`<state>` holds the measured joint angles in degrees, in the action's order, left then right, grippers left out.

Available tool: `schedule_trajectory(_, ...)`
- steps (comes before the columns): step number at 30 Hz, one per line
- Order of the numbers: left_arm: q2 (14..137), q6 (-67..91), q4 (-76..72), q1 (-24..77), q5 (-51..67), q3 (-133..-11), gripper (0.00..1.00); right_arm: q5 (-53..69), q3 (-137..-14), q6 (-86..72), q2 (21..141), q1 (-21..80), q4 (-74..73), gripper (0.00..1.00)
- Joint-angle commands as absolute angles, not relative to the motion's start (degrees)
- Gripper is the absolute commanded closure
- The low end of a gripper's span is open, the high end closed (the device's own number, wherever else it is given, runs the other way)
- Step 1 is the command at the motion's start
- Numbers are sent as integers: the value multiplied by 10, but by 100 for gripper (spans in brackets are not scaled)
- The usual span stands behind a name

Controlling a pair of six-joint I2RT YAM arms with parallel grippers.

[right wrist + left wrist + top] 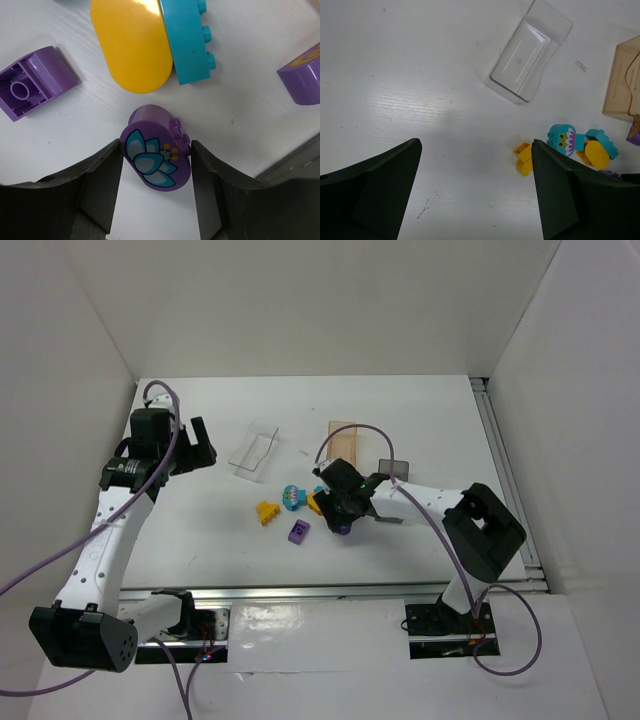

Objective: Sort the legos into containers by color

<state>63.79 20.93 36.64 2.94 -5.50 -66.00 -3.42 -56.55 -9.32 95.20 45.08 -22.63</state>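
I need to lift the purple lego high with my right gripper next, because raised sides ring the tan tray. I should carry it outward over the tray's open middle and then release it.
My right gripper (156, 159) is shut on a purple lego with a teal flower face (156, 145), held at or just above the table; in the top view the gripper (344, 522) is right of the lego cluster. Close by lie a yellow-orange oval lego (132, 45), a cyan lego (189, 42), a hollow purple lego (35, 82) and another purple lego (302, 75). My left gripper (476, 190) is open and empty, hovering high at the left (203, 445). Below it are a yellow lego (524, 159) and a cyan face lego (561, 140).
The clear tray (255, 450) lies at the back centre-left, also in the left wrist view (527, 55). The tan tray (345, 443) lies to its right, and a small dark grey tray (391, 468) beside that. White walls enclose the table on three sides.
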Motion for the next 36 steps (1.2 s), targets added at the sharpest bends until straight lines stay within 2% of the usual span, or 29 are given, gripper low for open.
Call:
schedule_trajectory(1,643,206,372,30,-59,-662,2,-24,-582,-99,961,450,-217,54)
schedule_trajectory(5,649,207,384,30,-64,-683,2,-29,-588,-111,920,450,-246,58)
schedule_trajectory(10,649,218,384,30,-70,-688,2,-84,-625,-124,847,450,-294,58)
schedule_trajectory(13,649,240,389,30,-77,-688,2,-118,-653,-135,841,436,-294,58)
schedule_trajectory(23,622,228,410,30,-94,-700,0,-151,-796,-143,972,330,-228,58)
schedule_trajectory(28,622,228,410,30,-66,-700,0,-106,-861,-137,1049,296,-190,57)
schedule_trajectory(31,622,222,410,30,-43,-693,0,-126,-923,-137,1096,296,-220,22)
schedule_trajectory(33,622,217,410,30,-43,-688,0,-166,-932,-142,1096,305,-233,16)
schedule_trajectory(34,622,217,410,30,-43,-681,0,-172,-901,-142,1079,310,-226,16)
schedule_trajectory(36,612,234,399,30,-57,-673,0,-187,-861,-170,1024,316,-204,22)
